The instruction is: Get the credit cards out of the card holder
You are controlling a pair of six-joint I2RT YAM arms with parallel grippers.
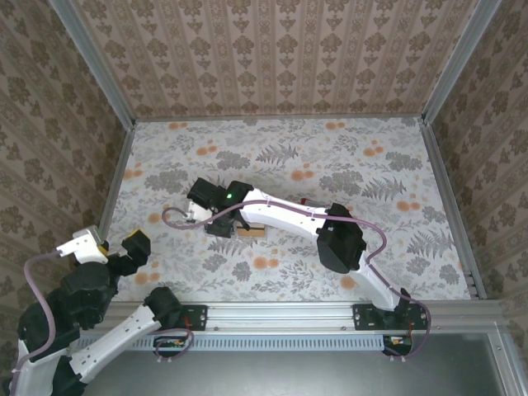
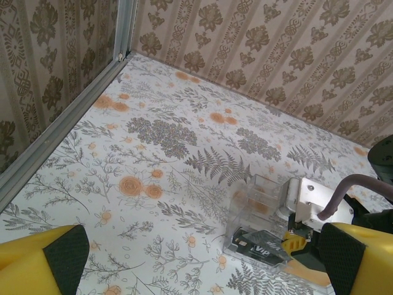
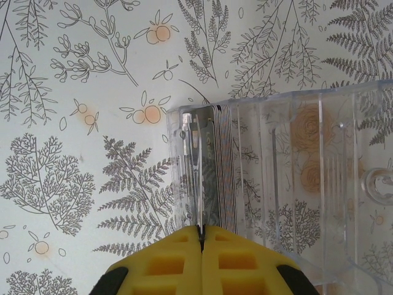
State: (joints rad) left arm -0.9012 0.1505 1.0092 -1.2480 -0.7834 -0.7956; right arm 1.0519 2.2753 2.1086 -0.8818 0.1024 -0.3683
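The robot's right gripper needs to go down toward the holder's end slot (image 3: 212, 169) next and let go of the card's thin edge there, because the slot with its standing cards is below the gripper.
The clear plastic card holder (image 3: 307, 172) lies on the flowered table, left of centre in the top view (image 1: 193, 213). Several credit cards (image 3: 225, 166) stand edge-on in its end slot. My right gripper (image 3: 201, 232) is shut on the thin edge of one credit card (image 3: 199, 184) at that end. From the left wrist view the holder (image 2: 264, 203) shows a dark grey "vip" card (image 2: 261, 249) at its near side, with the right gripper's (image 2: 296, 241) yellow tips against it. My left gripper (image 2: 202, 261) hangs open over the near left corner (image 1: 120, 247), holding nothing.
A tan flat piece (image 1: 252, 233) lies under the right arm beside the holder. Patterned walls with metal rails (image 2: 55, 144) enclose the table on the left, back and right. Open tabletop (image 1: 371, 173) stretches right of and behind the holder.
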